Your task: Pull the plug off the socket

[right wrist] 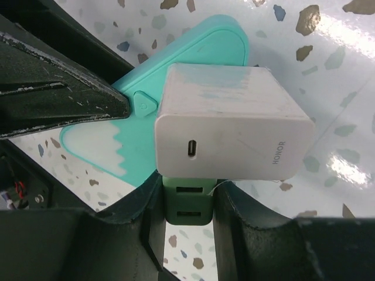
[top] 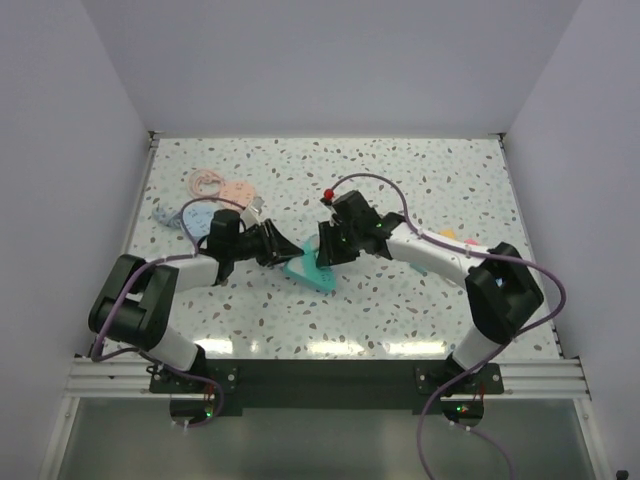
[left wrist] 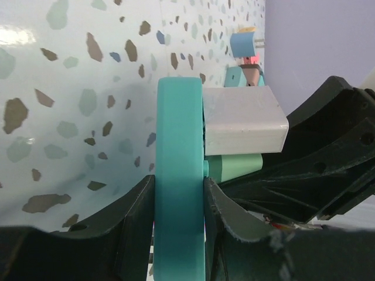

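My right gripper pulls the green plug [right wrist: 188,205] to the right in the top view next, then lowers and releases it. The loose plugs lie gathered on that side of the gripper.
A teal, flat, triangular socket [top: 308,270] is face up at the table's middle. My left gripper [left wrist: 179,234] is shut on the socket's [left wrist: 179,175] edge, one finger on each face. Two plugs sit in the socket [right wrist: 193,64]: a white charger block [right wrist: 231,129] and, just below it, a smaller green plug [right wrist: 188,205]. My right gripper [right wrist: 188,213] has its fingers pressed against both sides of the green plug [left wrist: 234,167], under the white charger [left wrist: 243,120]. In the top view the two grippers meet at the socket, the left [top: 283,250] facing the right [top: 325,250].
Pink [top: 215,187] and pale blue [top: 195,215] flat pieces lie at the back left. A small red thing [top: 328,193] sits behind my right wrist. Small blue and teal blocks [left wrist: 243,58] stand near the right wall.
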Robot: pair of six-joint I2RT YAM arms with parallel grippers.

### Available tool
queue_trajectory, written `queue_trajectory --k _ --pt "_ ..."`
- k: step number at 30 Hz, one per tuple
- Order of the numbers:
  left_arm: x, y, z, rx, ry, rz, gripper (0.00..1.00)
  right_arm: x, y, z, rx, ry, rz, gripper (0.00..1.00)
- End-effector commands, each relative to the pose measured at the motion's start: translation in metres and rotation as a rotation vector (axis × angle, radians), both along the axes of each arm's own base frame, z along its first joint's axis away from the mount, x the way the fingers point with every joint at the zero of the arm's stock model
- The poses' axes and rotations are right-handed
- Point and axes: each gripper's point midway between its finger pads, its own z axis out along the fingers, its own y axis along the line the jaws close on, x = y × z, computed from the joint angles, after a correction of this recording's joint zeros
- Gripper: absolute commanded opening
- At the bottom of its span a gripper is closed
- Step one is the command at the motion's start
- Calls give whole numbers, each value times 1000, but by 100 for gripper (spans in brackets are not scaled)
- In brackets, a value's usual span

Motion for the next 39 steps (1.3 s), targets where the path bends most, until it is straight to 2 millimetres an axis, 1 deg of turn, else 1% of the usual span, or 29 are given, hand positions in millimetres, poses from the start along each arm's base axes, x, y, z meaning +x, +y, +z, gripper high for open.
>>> queue_trajectory --k 1,2,5,8,9,10,13,14,16,17,18,20,21,22,23,26,27,28,29,30,33,34,35,36,37,38,39 --pt "10 14 -9 98 -49 46 0 3 -18 67 8 -120 11 0" --pt "10 15 -13 107 -45 46 0 -3 -26 71 -7 -110 11 0" --pt "7 16 -22 118 -25 45 0 -6 -40 72 -12 -110 23 0" --pt "8 15 -21 108 -24 45 0 -7 -49 75 -4 -104 31 0" --pt "9 14 -19 101 -34 46 0 -8 -50 82 12 -114 34 0" --pt "11 13 -16 91 -36 48 0 -8 -51 85 15 -117 34 0" --pt "16 10 -5 69 -56 42 0 -4 -65 99 -6 -158 2 0" --pt "17 9 -2 63 -62 40 0 8 -88 98 -82 -183 -85 0" --pt "21 6 6 44 -77 36 0 19 -118 96 -155 -198 -206 0" --pt "21 5 7 40 -80 33 0 25 -145 87 -251 -200 -286 0" --pt "22 5 10 34 -87 32 0 34 -170 81 -312 -184 -370 0" --pt "22 2 14 24 -94 21 0 37 -201 54 -430 -120 -443 0" --pt "22 2 15 21 -99 19 0 43 -226 45 -474 -94 -516 0" --pt "21 1 17 16 -101 11 0 44 -236 36 -497 -66 -545 0" --pt "22 0 17 11 -99 8 0 48 -252 18 -526 -35 -598 0" --pt "21 0 19 9 -100 4 0 51 -276 -4 -533 25 -704 0" --pt "21 0 19 9 -99 6 0 53 -281 -8 -540 26 -729 0" --pt "20 0 19 9 -100 7 0 58 -282 -9 -525 23 -748 5" --pt "20 1 19 11 -98 9 0 61 -285 -9 -523 26 -763 17" --pt "20 1 19 10 -98 7 0 62 -286 -13 -534 35 -765 22" --pt "18 1 20 12 -99 6 0 70 -290 -8 -536 25 -778 50" --pt "18 1 21 12 -101 7 0 73 -287 -3 -518 17 -774 63" --pt "18 1 21 13 -102 7 0 74 -284 2 -496 8 -770 68" --pt "17 1 21 11 -102 4 0 76 -280 15 -456 -24 -770 75" --pt "17 1 21 11 -100 5 0 79 -273 23 -405 -46 -757 98" --pt "17 1 22 10 -102 5 0 79 -269 29 -381 -59 -739 98" --pt "17 1 21 11 -100 3 0 79 -263 42 -337 -81 -721 98"
